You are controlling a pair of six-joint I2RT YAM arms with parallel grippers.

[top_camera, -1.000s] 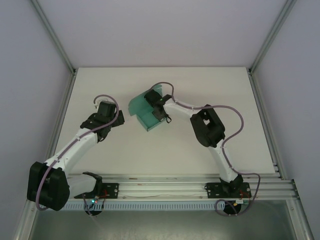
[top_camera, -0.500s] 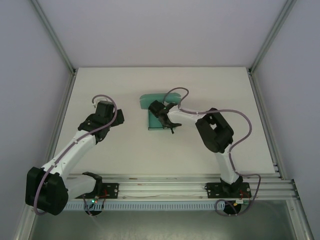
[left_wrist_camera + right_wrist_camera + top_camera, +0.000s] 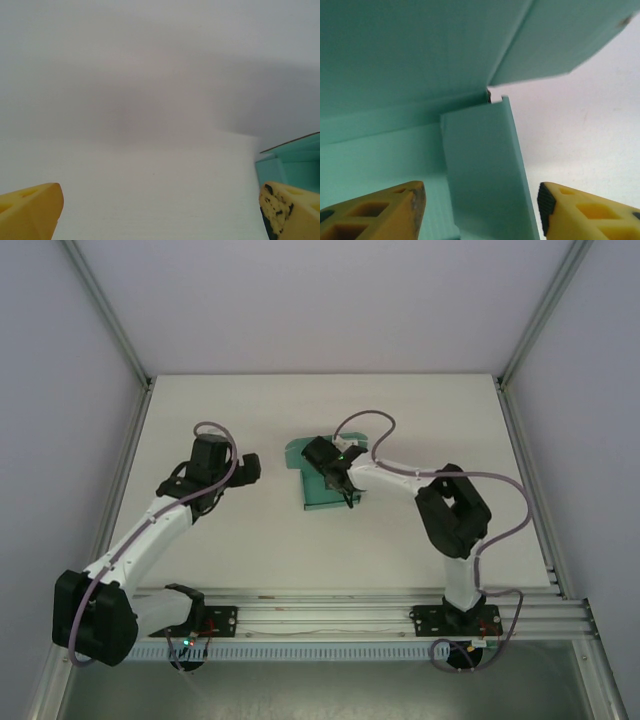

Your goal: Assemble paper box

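Note:
My right gripper needs to move slightly away from the box's middle next and close on the box's upright side (image 3: 359, 497) (image 3: 490, 185). That side stands loose between its open fingers.
The teal paper box (image 3: 296, 453) lies partly folded on the white table (image 3: 400, 410), just right of centre. My right gripper (image 3: 338, 485) is over it, open. In the right wrist view one upright flap of the paper box (image 3: 480, 165) stands between the yellow fingertips (image 3: 380, 212) of the right gripper (image 3: 480, 210), loose and not pinched. My left gripper (image 3: 248, 468) hovers a short way left of the box, open and empty. In the left wrist view the left gripper (image 3: 160, 215) faces bare table, with a corner of the paper box (image 3: 295, 160) at the right edge.
Grey enclosure walls and aluminium posts (image 3: 108, 315) ring the table. The rail (image 3: 330, 615) carrying both arm bases runs along the near edge. A purple cable (image 3: 365, 425) loops above the right wrist.
My right gripper has brought the tilted box down flat onto the table and opened its jaws, letting go of it. My left gripper has shifted slightly right, towards the box.

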